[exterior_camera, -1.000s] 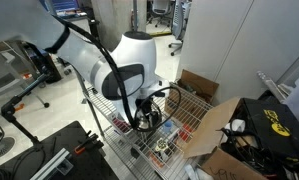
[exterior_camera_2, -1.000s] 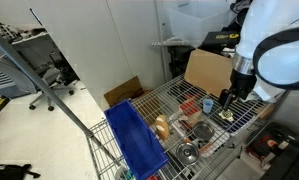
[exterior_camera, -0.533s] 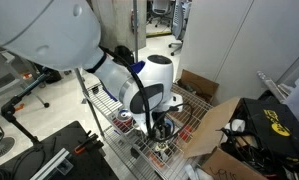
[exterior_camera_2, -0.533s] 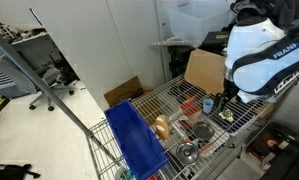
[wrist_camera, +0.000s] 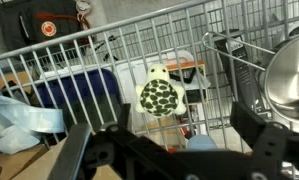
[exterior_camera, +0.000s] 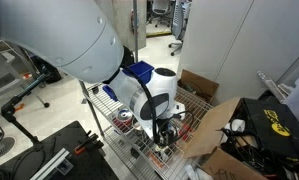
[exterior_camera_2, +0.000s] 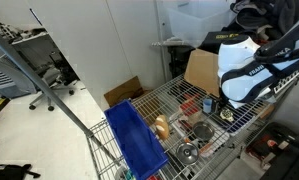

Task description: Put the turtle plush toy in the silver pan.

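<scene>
My gripper comes down over the turtle plush toy and its spotted shell (exterior_camera: pixel 161 140) (wrist_camera: pixel 161 97) next, before closing around the toy.
The turtle plush toy (wrist_camera: pixel 159 96), cream with a green spotted shell, lies on the wire shelf. It also shows small under the arm in both exterior views (exterior_camera_2: pixel 227 116) (exterior_camera: pixel 166 146). My gripper (wrist_camera: pixel 169 150) is open, with its two dark fingers spread wide. It hangs just above the turtle without touching it (exterior_camera_2: pixel 227 104). The silver pan (wrist_camera: pixel 290 70) is a shiny round metal dish at the right edge of the wrist view. In an exterior view it sits near the shelf's front edge (exterior_camera_2: pixel 187 153).
The wire rack shelf (exterior_camera_2: pixel 165 103) has raised wire sides. A large blue plastic bin (exterior_camera_2: pixel 136 140) stands at one end. A round red-and-white object (exterior_camera_2: pixel 201 132) and an orange item (exterior_camera_2: pixel 162 127) lie between the bin and the turtle. Cardboard boxes (exterior_camera: pixel 221 128) stand beside the rack.
The arm has swung in and come down over the shelf, bringing the open gripper closer above the turtle. The turtle and the pan have not moved.
</scene>
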You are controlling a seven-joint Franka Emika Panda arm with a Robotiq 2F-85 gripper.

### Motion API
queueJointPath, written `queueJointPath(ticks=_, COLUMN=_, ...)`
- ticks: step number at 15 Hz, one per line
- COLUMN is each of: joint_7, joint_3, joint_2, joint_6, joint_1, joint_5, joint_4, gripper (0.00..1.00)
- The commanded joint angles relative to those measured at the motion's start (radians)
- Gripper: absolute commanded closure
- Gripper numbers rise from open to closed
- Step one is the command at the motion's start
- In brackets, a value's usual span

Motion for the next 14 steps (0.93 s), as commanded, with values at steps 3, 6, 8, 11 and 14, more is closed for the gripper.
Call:
queueJointPath(ticks=3, joint_7=0.042, joint_3=-0.038, joint_2=0.086, joint_6=-0.015, joint_1=0.026, joint_5=-0.015, joint_4=0.079, gripper=0.0)
queueJointPath(ticks=6, joint_7=0.049, joint_3=-0.049, joint_2=0.116, joint_6=-0.02, joint_1=0.032, joint_5=-0.017, joint_4=0.1, gripper=0.0)
queueJointPath(ticks=8, joint_7=0.052, joint_3=-0.053, joint_2=0.13, joint_6=-0.024, joint_1=0.036, joint_5=-0.017, joint_4=0.11, gripper=0.15)
queueJointPath(ticks=11, joint_7=0.059, joint_3=-0.061, joint_2=0.152, joint_6=-0.029, joint_1=0.044, joint_5=-0.016, joint_4=0.129, gripper=0.38)
queueJointPath(ticks=14, joint_7=0.074, joint_3=-0.071, joint_2=0.173, joint_6=-0.03, joint_1=0.056, joint_5=-0.018, joint_4=0.147, gripper=0.62)
